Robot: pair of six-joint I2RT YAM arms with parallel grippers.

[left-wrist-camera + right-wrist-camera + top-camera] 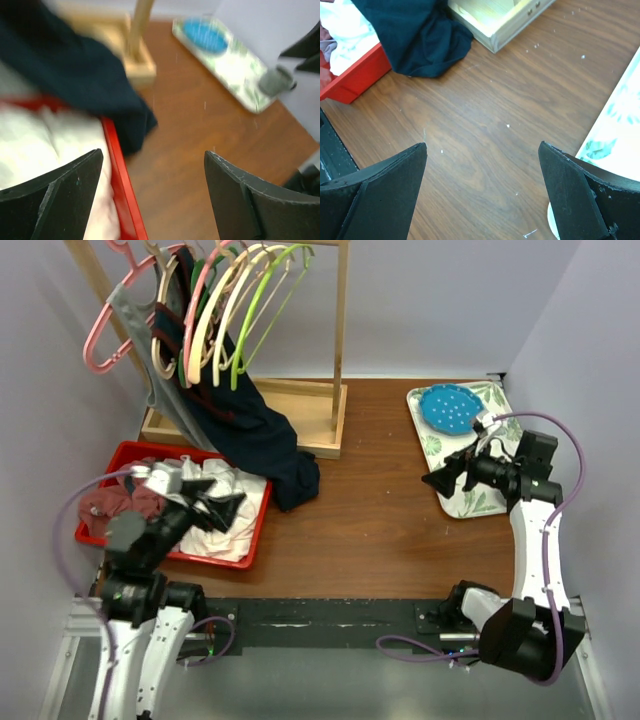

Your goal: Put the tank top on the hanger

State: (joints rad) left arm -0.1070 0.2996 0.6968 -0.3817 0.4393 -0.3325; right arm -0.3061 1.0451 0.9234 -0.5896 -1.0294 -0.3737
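The navy fabric hangs past the bin's rim, so the left gripper will reach outward and to the right in the top view and close on the navy fabric's near fold (266,470) (121,107).
The dark navy tank top (262,430) hangs from the wooden rack and drapes onto the table, its lower end bunched by the red bin. Its upper part, with dark red trim, appears to sit on the light tan hanger (158,348) among other hangers. The top also shows in the left wrist view (75,75) and in the right wrist view (420,40). My left gripper (226,504) is open and empty over the bin's right edge (154,155). My right gripper (440,480) is open and empty above bare table beside the tray (482,145).
A red bin (262,525) holds a white garment (235,530) and a dark red cloth (105,502). The wooden rack base (320,415) stands behind it. Pink, pale yellow and green hangers (255,300) and a grey tank top (130,310) hang on the rack. A patterned tray (478,495) with a blue plate (448,408) is at the right.
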